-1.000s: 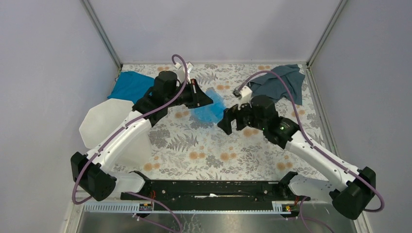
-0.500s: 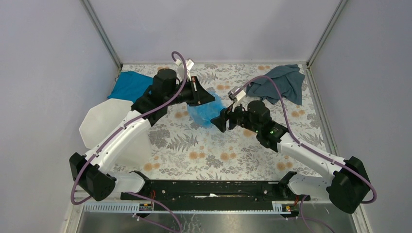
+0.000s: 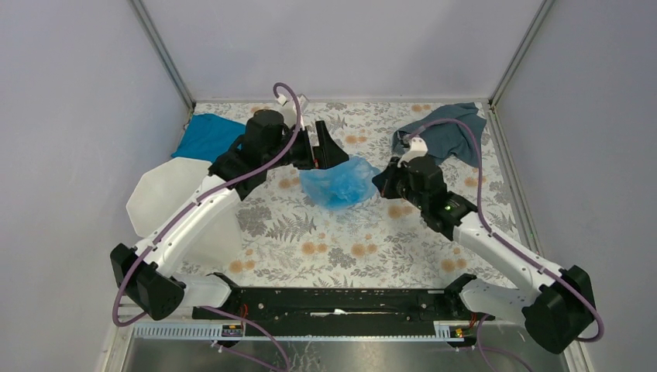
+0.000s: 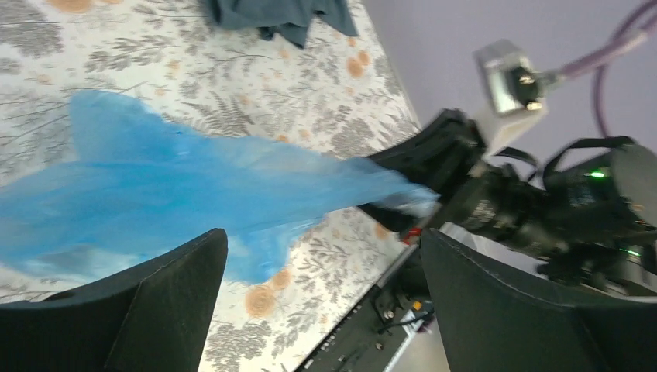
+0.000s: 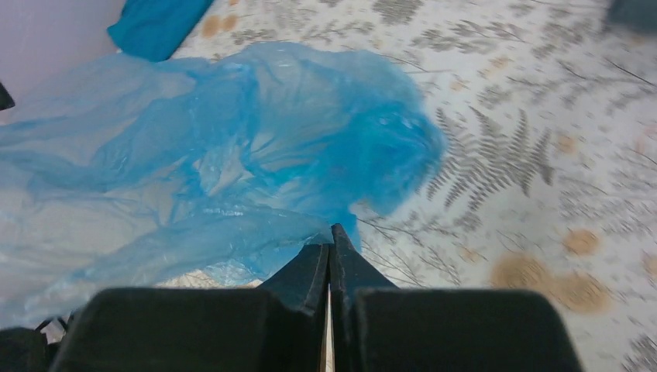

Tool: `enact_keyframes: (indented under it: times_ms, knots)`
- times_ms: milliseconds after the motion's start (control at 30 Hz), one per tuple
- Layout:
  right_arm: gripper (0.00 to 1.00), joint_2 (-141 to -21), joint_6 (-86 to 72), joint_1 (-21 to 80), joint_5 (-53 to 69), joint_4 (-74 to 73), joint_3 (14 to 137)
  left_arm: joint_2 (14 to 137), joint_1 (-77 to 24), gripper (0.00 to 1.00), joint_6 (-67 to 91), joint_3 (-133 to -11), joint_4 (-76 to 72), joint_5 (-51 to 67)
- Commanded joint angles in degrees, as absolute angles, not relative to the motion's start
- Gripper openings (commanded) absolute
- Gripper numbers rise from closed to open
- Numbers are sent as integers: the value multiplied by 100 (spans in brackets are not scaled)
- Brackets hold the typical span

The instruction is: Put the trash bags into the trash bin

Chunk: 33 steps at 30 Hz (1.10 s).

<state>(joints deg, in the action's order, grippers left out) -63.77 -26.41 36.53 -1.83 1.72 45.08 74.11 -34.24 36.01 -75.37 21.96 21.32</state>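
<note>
My left gripper lowers and comes back to close on the trash bag's near edge (image 3: pixel 332 204) (image 4: pixel 262 268) next, since the film lies below it, nearer my base.
The trash bag (image 3: pixel 341 182), thin translucent light-blue film, billows over the floral table top between my two grippers. My right gripper (image 3: pixel 381 180) is shut on the bag's right edge; in the right wrist view the fingers (image 5: pixel 331 229) meet on the film and the bag (image 5: pixel 232 147) spreads out ahead. My left gripper (image 3: pixel 324 149) stands open just behind the bag's far left side, nothing between its fingers (image 4: pixel 321 236). In the left wrist view the bag (image 4: pixel 194 186) stretches to the right gripper (image 4: pixel 411 209). The white faceted trash bin (image 3: pixel 159 194) sits at the left, partly under my left arm.
A teal-blue cloth (image 3: pixel 205 136) lies at the back left beside the bin. A grey-blue cloth (image 3: pixel 445 136) lies crumpled in the back right corner. Grey walls close in the table on three sides. A black rail (image 3: pixel 333 298) runs along the near edge.
My left gripper has opened and let go of the bag. My right gripper reached left, shut on the bag's edge and drew back right; the bag has billowed wider.
</note>
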Motion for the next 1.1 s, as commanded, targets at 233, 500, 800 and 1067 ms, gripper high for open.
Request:
enact_keyframes:
  times_ms: [233, 500, 800, 1067]
  knots:
    - [0, -5408, -2616, 2615, -400, -1228, 4195, 7246, -3434, 98, 3456, -6542, 2470, 546]
    - [0, -5562, -2322, 2000, -338, -1401, 4219, 7137, -3377, 81, 3292, -5849, 1552, 1808]
    - [0, -6180, -2143, 1333, 410, -1329, 4424, 7634, -3348, 95, 3256, -5695, 394, 3510]
    - [0, -6261, -2063, 1087, 771, -1191, 4409, 8058, -3352, 98, 3363, -5261, -171, 3792]
